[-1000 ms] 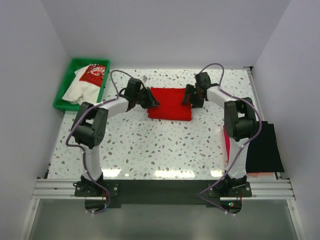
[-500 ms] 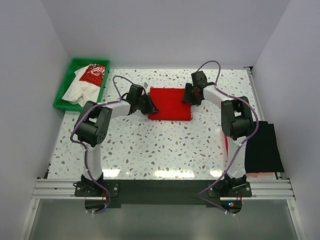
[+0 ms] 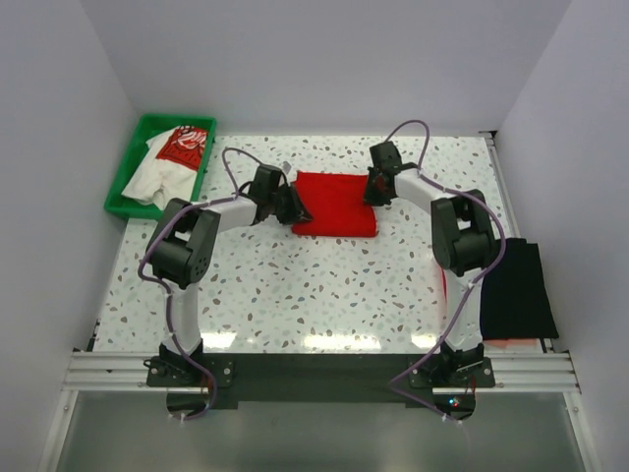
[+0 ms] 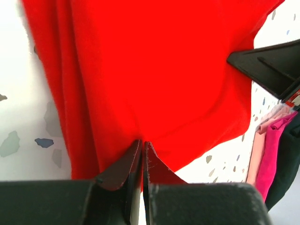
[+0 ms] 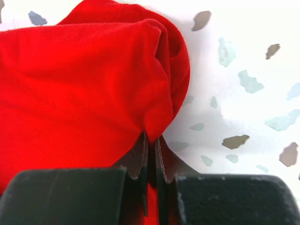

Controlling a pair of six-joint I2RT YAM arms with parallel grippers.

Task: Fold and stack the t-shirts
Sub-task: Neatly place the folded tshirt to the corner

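The black folded shirt (image 3: pixel 518 289) is on top of the stack, so the robot's right gripper should next lift the red shirt, then take it to the right in the top view and back, onto that black shirt.
A bright red t-shirt (image 3: pixel 336 203) lies folded into a rectangle at the far middle of the table. My left gripper (image 3: pixel 292 206) is shut at its left edge; the wrist view shows red cloth (image 4: pixel 154 75) under the closed tips (image 4: pixel 142 146), not between them. My right gripper (image 3: pixel 371 194) is shut on the shirt's right edge, with a bunched fold of red cloth (image 5: pixel 93 89) caught between its tips (image 5: pixel 153 138). A white t-shirt with a red print (image 3: pixel 169 162) lies crumpled in the green tray (image 3: pixel 129 169). A black folded shirt (image 3: pixel 518 289) lies at the right, with a magenta one (image 3: pixel 447 285) under it.
The green tray stands at the table's far left corner. The stack of folded shirts sits at the right edge, beside the right arm's elbow (image 3: pixel 462 236). Speckled tabletop (image 3: pixel 314 290) shows in front of the red shirt. White walls close in on three sides.
The right gripper has closed on the red shirt's right edge and shifted slightly toward the far side. The left gripper stayed shut, holding nothing, and moved a little toward the near side.
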